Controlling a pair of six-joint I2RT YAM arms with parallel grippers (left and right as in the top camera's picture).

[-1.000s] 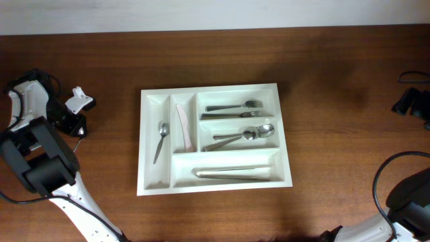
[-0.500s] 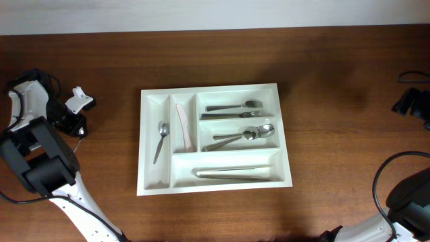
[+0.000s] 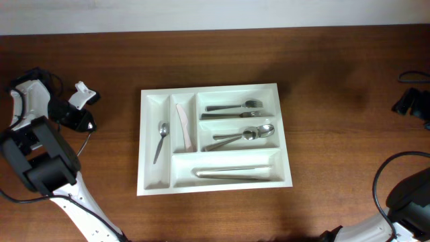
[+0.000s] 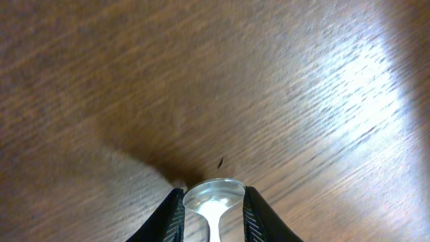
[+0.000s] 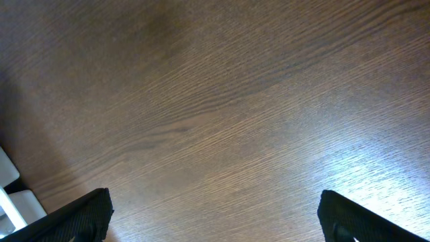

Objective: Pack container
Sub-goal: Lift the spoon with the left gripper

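The far end of the small spoon's compartment (image 3: pixel 157 108) is free, so next I should lift my left gripper outward and toward the tray and release the spoon over that end.
The container (image 3: pixel 208 88) is a white cutlery tray lying flat at the table's middle. It holds a small spoon (image 3: pixel 161 138), a pale knife (image 3: pixel 183 126), forks (image 3: pixel 235 106), spoons (image 3: pixel 242 136) and long utensils (image 3: pixel 235 173), each kind in its own compartment. My left gripper (image 3: pixel 82 119) hovers left of the tray. In the left wrist view the left gripper (image 4: pixel 213 202) is shut on the bowl of a shiny spoon (image 4: pixel 213 190) just above bare wood. My right gripper (image 5: pixel 215 215) stands wide open over bare table, nothing between its fingers.
The right arm's dark gripper (image 3: pixel 408 101) sits at the far right table edge, with a cable looping below it. The left arm's wrist and cables crowd the left edge. A white object (image 5: pixel 10 191) shows at the right wrist view's lower left corner.
My left gripper has shifted slightly to the right, toward the tray, still holding the spoon. The right arm and the tray's contents have not moved.
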